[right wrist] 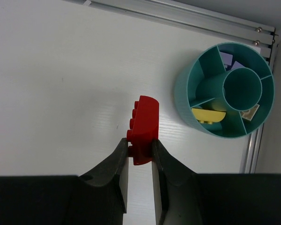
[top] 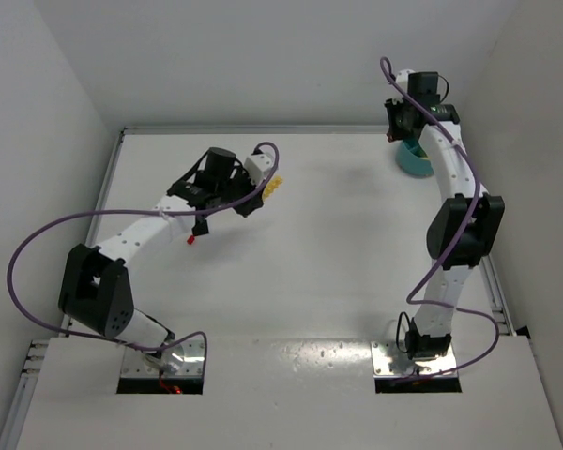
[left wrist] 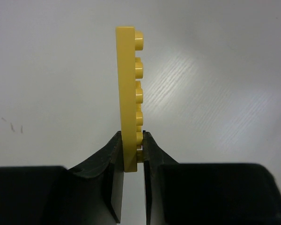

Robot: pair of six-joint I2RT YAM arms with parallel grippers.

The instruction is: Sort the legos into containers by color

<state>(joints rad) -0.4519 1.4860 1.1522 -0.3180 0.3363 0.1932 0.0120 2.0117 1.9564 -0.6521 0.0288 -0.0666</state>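
Observation:
I will next move my right gripper to the right in the top view, over the container's section between yellow and purple legos, since it is empty, and release the red lego.
My left gripper [left wrist: 133,140] is shut on a long flat yellow lego [left wrist: 129,89], held on edge above the table; in the top view the yellow lego [top: 273,187] sticks out of it at mid-left. My right gripper [right wrist: 140,146] is shut on a red lego [right wrist: 144,125] with a curved back, held above the table left of the round teal bowl [right wrist: 183,96]. The bowl [top: 414,164] stands at the far right. Its compartments hold a yellow lego [right wrist: 208,115], a pale purple lego [right wrist: 226,59] and a pale piece [right wrist: 249,113]. A small red lego [top: 190,239] lies under my left arm.
A raised metal rail [right wrist: 178,15] runs along the table's far edge just behind the bowl, and another rail [right wrist: 252,147] along the right edge. White walls close in the table on three sides.

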